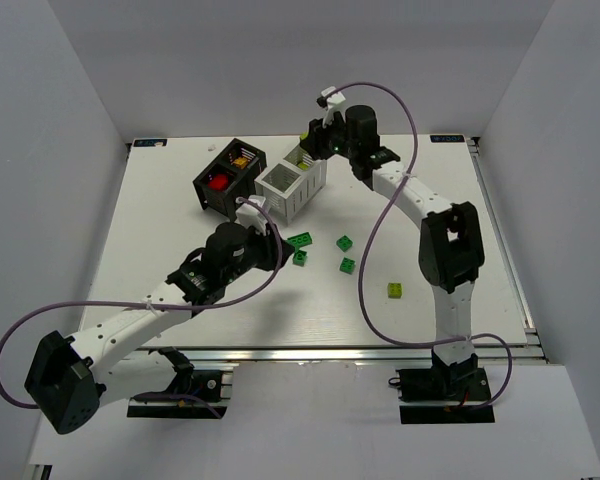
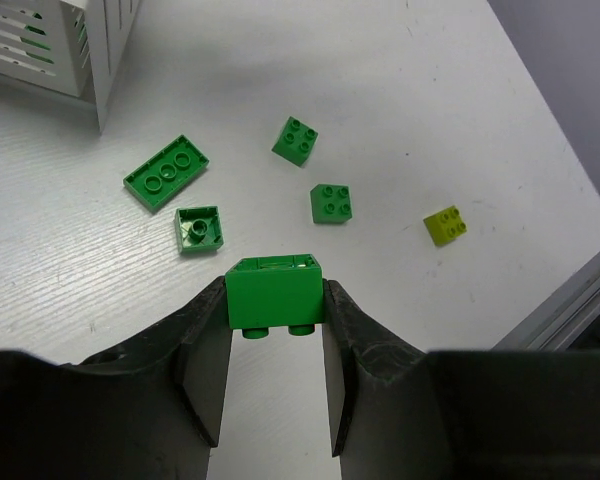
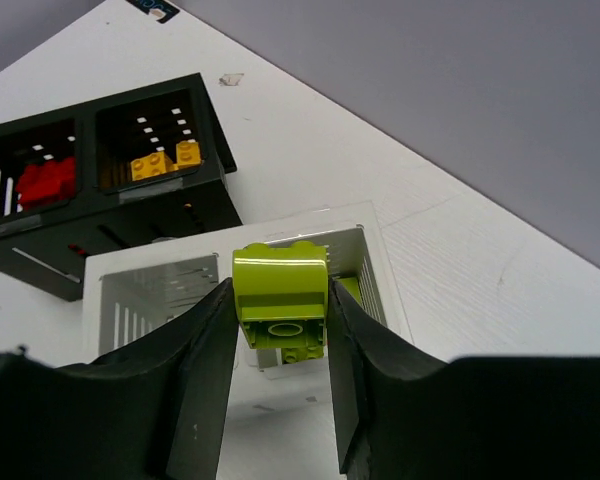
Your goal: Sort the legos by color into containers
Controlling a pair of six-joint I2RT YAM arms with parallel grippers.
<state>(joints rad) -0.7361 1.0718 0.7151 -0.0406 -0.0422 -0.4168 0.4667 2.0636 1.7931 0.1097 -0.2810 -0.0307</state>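
My right gripper lowers its matching brick toward the white container's far section's opening next and releases it there, as yellow-green bricks already lie inside.
My left gripper (image 2: pixel 274 305) is shut on a green lego (image 2: pixel 274 290) and holds it above the table, near the white container (image 1: pixel 292 183). Loose green legos lie beyond it: a flat plate (image 2: pixel 166 172), an upturned brick (image 2: pixel 199 228) and two more bricks (image 2: pixel 295 140) (image 2: pixel 331 203). A yellow-green lego (image 2: pixel 445 225) lies further right. My right gripper (image 3: pixel 278 300) is shut on a yellow-green lego (image 3: pixel 280 283) over the white container's (image 3: pixel 372 262) far compartment, where yellow-green bricks (image 3: pixel 306 352) lie. The black container (image 3: pixel 110 195) holds red legos (image 3: pixel 45 182) and orange-yellow legos (image 3: pixel 165 160).
Both containers stand side by side at the back middle of the white table (image 1: pixel 160 260). The loose legos lie in the table's middle, between the two arms. A metal rail (image 1: pixel 380 352) edges the table's near side. Grey walls close in the left, back and right.
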